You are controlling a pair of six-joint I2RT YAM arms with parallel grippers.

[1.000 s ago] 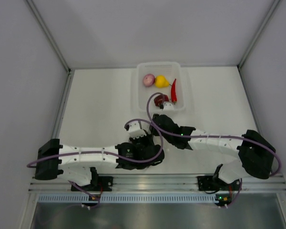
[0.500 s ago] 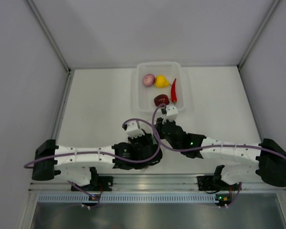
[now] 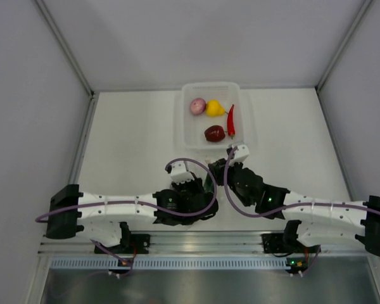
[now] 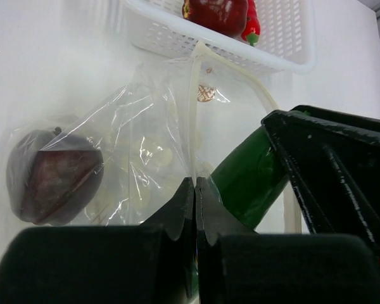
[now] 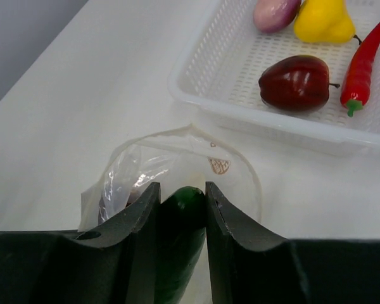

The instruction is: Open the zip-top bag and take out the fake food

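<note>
My right gripper lifts the cucumber from the bag next and carries it outward. Then it lowers and releases the cucumber, as bare basket bottom (image 3: 222,121) (image 5: 338,63) beside the red chili lies outward of my gripper.
My left gripper (image 4: 195,183) is shut on the edge of the see-through zip-top bag (image 4: 145,152), which lies on the table just in front of the basket. The bag's mouth (image 5: 240,166) gapes open toward the basket. My right gripper (image 5: 182,191) reaches into that mouth and is shut on a green cucumber (image 5: 180,212), also visible in the left wrist view as a cucumber (image 4: 247,180). A dark red-purple fruit (image 4: 50,180) lies deep in the bag. The arms hide the bag in the top view.
The white mesh basket (image 3: 183,123) stands at the back middle and holds a pinkish onion (image 3: 197,106), a yellow pear (image 3: 215,108), a red chili (image 3: 231,120) and a dark red apple (image 3: 215,133). Grey walls close off the table's sides.
The right arm has moved up and slightly sideways, still holding the cucumber. The left arm has barely moved.
</note>
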